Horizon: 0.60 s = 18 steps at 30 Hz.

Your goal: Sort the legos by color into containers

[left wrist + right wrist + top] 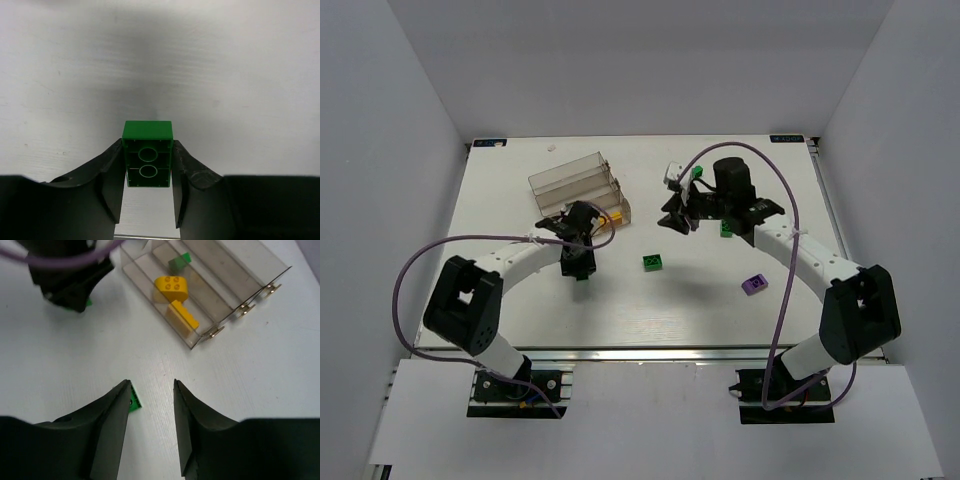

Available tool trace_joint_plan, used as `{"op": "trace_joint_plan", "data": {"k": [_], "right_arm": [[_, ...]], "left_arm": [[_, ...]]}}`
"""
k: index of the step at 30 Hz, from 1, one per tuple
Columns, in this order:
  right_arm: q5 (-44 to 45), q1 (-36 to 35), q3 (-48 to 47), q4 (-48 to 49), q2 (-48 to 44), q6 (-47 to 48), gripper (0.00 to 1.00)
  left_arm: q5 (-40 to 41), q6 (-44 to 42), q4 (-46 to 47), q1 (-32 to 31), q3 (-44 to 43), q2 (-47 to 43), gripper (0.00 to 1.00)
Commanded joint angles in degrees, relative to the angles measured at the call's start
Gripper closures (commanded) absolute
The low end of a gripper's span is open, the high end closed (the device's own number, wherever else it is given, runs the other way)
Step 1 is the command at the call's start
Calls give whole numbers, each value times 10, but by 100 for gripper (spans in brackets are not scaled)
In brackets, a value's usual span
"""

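Note:
I will next carry the green lego outward with my left gripper over the tray's middle compartment point(593, 193) and let it go. A green lego already lies there.
My left gripper point(147, 150) is shut on a green lego point(147, 131), whose hollow underside faces the camera; from above this gripper point(580, 265) sits just in front of the clear stepped tray point(570, 175). The tray's lowest compartment point(200, 332) holds two yellow legos point(171, 286), and a green one point(179, 261) lies in the step behind. My right gripper point(150, 385) hangs open over bare table, right of the tray, with nothing between its fingers. A green lego point(134, 399) peeks out beside its left finger. Loose on the table are green legos point(653, 262) point(726, 228) and a purple one point(754, 284).
A green piece point(696, 172) lies behind the right arm. Purple cables loop over both arms. The table's edges are walled by white panels.

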State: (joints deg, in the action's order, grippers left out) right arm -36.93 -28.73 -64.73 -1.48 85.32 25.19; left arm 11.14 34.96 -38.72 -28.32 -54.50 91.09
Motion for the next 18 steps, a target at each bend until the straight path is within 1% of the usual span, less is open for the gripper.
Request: {"op": "trace_joint_plan", "data": {"k": [1,2,3,4,5,6,7,8,10,11,12,14,15,16,18], "right_arm": [[-60,5,-22,-147,16,143,54],[-67,6,-31,-184,27,184,49],[-73,7,-51,-221,40,251,35],[-72,10,-62,-254,66,280,29],[-73,9,-73,-309,78,303,25],[-72,10,-92,-325,89,330,15],[-71,10,-96,-335,106,332,11],[-70,9,-99,-340,112,332,11],[-52,5,-96,-330,122,324,11],[-47,4,-95,-325,126,319,11],[-39,3,-93,-306,129,314,11],[-24,-1,-89,-290,136,295,11],[-13,-2,-92,-288,141,292,11],[-8,-4,-99,-285,150,283,11],[-2,-4,-105,-283,159,281,11]], "left_arm": [[-1,-23,22,-3,-84,-79,78],[-2,-27,22,7,-100,-92,80],[-12,-33,24,14,-118,-93,80],[0,-38,22,14,-138,-89,80],[8,-58,19,24,-182,-81,80],[8,-66,8,36,-206,-51,80],[11,-73,1,43,-233,-32,81],[19,-82,-11,58,-280,8,82],[20,-93,-11,76,-321,45,82],[22,-96,-9,94,-357,65,82],[20,-100,-11,102,-375,100,82],[15,-112,-20,117,-413,138,82],[12,-116,-23,129,-447,155,82],[12,-124,-27,129,-464,188,81],[10,-130,-32,146,-502,216,79]]}}
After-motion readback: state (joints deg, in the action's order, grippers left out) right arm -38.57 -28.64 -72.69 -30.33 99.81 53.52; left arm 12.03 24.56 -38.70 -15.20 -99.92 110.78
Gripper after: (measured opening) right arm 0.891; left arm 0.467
